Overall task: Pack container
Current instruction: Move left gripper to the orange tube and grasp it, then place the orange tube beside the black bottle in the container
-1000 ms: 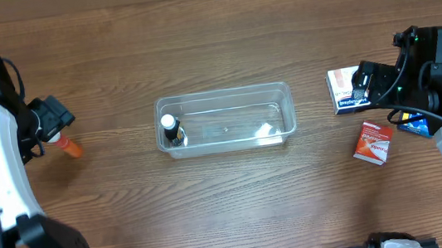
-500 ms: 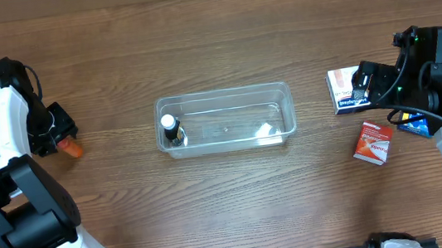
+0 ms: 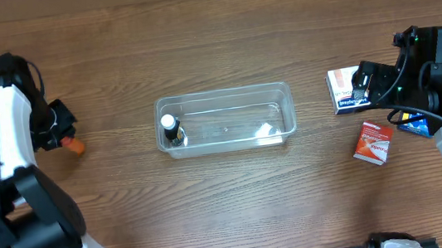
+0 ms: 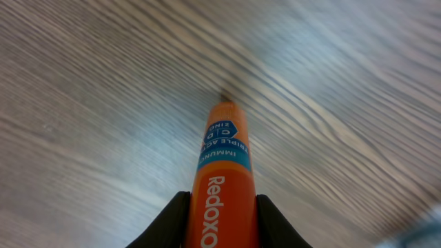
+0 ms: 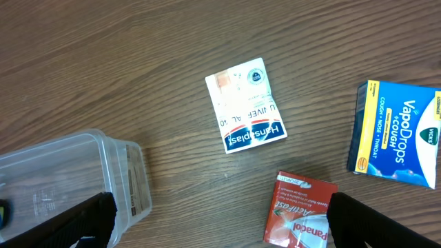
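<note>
The container's side stands between tube (image 3: pixel 74 146) and bottle, so my left gripper will next lift, cross toward the container and go down inside right beside the white-capped bottle.
The container (image 3: pixel 222 92), a clear rectangular tub, stands mid-table with a small white-capped bottle (image 3: pixel 172 129) upright in its left end. Its corner shows at the lower left of the right wrist view (image 5: pixel 69 172). At the far left, my left gripper (image 3: pixel 58 132) is shut on an orange Redoxon tube (image 3: pixel 74 146). In the left wrist view the black fingers (image 4: pixel 172 217) press both sides of the tube (image 4: pixel 224 165), whose far end points down at the wood. My right gripper (image 5: pixel 222 220) hangs open above the table at the right (image 3: pixel 362 83), holding nothing.
Right of the container lie a white plaster box (image 3: pixel 342 92) (image 5: pixel 244 105), a red Panadol pack (image 3: pixel 373 142) (image 5: pixel 300 210) and a blue VapoDrops box (image 3: pixel 415 125) (image 5: pixel 400 134). The red pack lies by the right finger.
My left gripper went from open to shut around the orange tube, and the left arm came down to it. The right arm and the other items have not moved.
</note>
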Tool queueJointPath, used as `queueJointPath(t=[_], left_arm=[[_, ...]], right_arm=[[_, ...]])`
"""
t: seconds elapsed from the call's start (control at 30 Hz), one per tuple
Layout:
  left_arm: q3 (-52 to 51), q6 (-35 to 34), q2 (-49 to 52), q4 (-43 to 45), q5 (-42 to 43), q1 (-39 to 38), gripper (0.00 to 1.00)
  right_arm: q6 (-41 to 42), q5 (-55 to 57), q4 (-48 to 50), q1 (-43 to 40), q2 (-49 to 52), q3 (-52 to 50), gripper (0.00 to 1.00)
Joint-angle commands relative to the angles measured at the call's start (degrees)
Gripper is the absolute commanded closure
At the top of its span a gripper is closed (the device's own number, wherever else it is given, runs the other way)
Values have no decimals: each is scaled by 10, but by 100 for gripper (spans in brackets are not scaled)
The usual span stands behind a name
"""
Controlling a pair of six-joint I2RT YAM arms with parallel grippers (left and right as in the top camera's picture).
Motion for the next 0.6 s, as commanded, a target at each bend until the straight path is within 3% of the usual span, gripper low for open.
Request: queueJointPath(t=[0.0,0.23,0.47,0.57], left_arm=[[10,2,-140,-25,16,-67,96],[10,-26,-283,-56,24,-242,96],[9,-48,-240,-87,27,-350,96],[9,-48,-218,-92,28,-363,96]], right_arm=[[4,-3,3,-1,-1,11,0],[4,-3,3,-1,-1,11,0],[4,-3,3,-1,-1,11,0],[4,-3,3,-1,-1,11,0]])
